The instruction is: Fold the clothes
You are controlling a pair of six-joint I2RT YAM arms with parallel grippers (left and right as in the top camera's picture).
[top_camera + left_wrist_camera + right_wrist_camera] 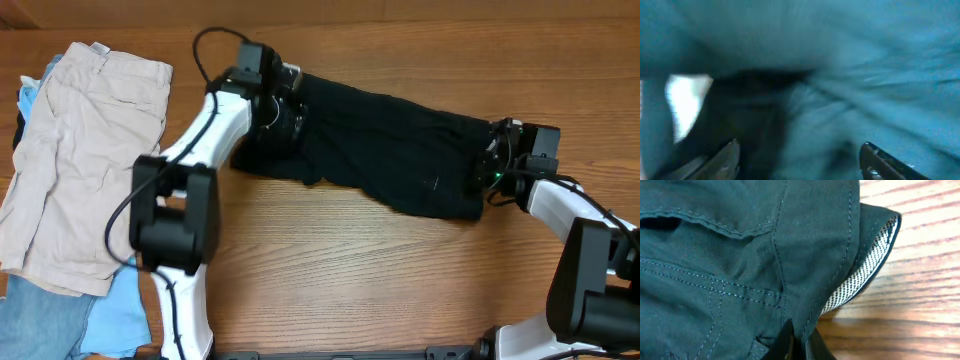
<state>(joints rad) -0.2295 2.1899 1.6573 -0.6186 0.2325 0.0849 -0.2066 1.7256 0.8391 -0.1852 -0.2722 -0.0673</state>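
The robot's right gripper needs to move up and across and release the edge of the shorts over the shorts' other half, which is to the gripper's left in the overhead view.
The black shorts lie stretched across the back of the wooden table, between my two grippers. My left gripper sits on their left end. In the left wrist view, blurred dark fabric fills the frame and the left fingers stand wide apart over it. My right gripper is at the shorts' right end. In the right wrist view its fingers pinch an edge of the black cloth, and the pale checked inner lining shows at a turned-up edge.
Beige khaki shorts lie spread at the far left, over light blue garments that stick out at the bottom left and top left. Bare wood runs along the front of the table.
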